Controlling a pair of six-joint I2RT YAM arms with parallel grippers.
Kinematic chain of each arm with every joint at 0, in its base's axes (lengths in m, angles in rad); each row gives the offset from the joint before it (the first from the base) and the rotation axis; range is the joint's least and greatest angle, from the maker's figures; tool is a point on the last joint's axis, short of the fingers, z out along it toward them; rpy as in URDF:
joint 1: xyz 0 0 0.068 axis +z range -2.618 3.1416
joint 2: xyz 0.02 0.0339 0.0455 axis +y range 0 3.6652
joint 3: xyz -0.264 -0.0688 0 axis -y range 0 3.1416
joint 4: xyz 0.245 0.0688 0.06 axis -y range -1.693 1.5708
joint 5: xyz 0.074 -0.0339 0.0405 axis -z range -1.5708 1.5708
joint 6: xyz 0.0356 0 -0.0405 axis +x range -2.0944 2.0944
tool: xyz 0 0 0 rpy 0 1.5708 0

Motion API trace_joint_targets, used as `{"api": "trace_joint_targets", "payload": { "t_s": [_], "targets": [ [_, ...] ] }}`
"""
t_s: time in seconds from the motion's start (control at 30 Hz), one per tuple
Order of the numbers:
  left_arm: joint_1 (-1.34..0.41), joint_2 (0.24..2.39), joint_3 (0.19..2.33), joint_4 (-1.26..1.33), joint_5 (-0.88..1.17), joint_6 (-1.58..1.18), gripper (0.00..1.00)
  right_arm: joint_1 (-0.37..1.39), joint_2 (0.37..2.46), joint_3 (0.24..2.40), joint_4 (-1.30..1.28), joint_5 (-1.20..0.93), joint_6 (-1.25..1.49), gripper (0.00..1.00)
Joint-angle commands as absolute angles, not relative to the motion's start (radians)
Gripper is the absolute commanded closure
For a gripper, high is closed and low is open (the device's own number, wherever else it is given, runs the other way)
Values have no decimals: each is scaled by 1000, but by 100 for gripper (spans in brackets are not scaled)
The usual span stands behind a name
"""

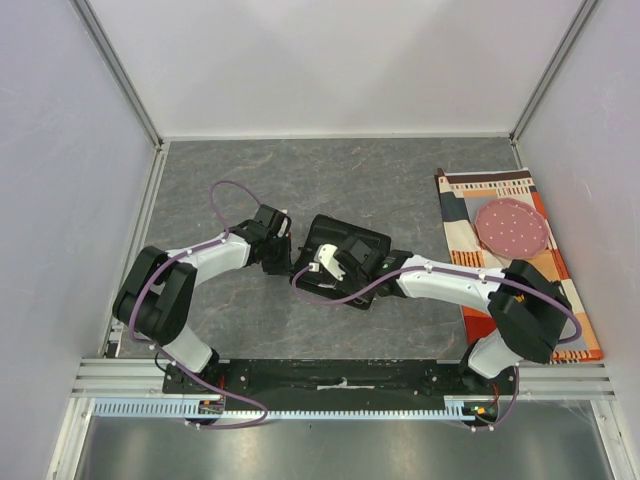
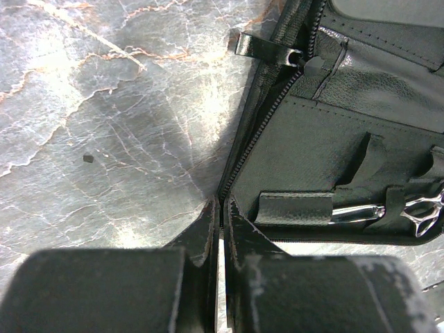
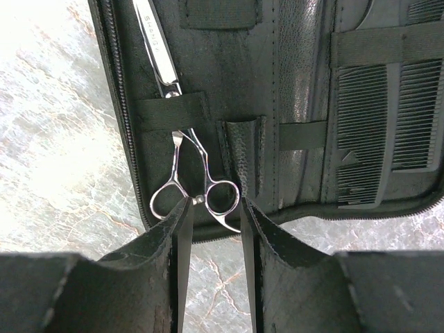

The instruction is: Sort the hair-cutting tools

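Observation:
My left gripper drags the pouch's zipper edge back onto the nearer tabletop next and releases it, since that lies back from it, to its right in the top view.
The black pouch [image 1: 372, 243] lies open in the middle of the table. One silver scissors [image 3: 186, 182] sits under a strap in its front half, ring handles toward the right. It also shows in the left wrist view [image 2: 423, 207]. Two black combs [image 3: 362, 132] lie side by side under an elastic band in the back half. A second scissors is not in view. My left gripper [image 1: 288, 258] is shut on the pouch's zipper edge [image 2: 223, 198]. My right gripper [image 3: 211, 208] is open, its fingertips either side of the scissors' right ring without gripping it.
A patterned cloth [image 1: 565, 290] with a pink dotted disc [image 1: 512, 227] lies at the right side of the table. White enclosure walls stand on three sides. The pouch's zipper pull [image 2: 267, 47] sticks out over the marble-grey tabletop [image 2: 104, 104].

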State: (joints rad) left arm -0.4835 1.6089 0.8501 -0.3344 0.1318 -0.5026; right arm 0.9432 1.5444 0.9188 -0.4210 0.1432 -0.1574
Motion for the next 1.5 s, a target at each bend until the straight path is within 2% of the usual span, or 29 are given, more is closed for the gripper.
{"api": "trace_joint_targets", "payload": {
  "t_s": [0.0,0.73,0.83,1.0,1.47],
  "targets": [
    [-511,1615,831,-351,160,-474,98,927,1568,922,-399,109,-147,60],
    [-514,1624,828,-347,156,-469,98,910,1643,900,-379,35,-132,62],
    [-514,1624,827,-350,156,-469,98,907,1651,896,-382,9,-132,67],
    [-515,1620,827,-350,156,-469,98,907,1692,914,-377,-55,-130,80],
    [-520,1623,828,-350,156,-468,98,949,1818,1086,-362,-124,-109,82]
  ]
}}
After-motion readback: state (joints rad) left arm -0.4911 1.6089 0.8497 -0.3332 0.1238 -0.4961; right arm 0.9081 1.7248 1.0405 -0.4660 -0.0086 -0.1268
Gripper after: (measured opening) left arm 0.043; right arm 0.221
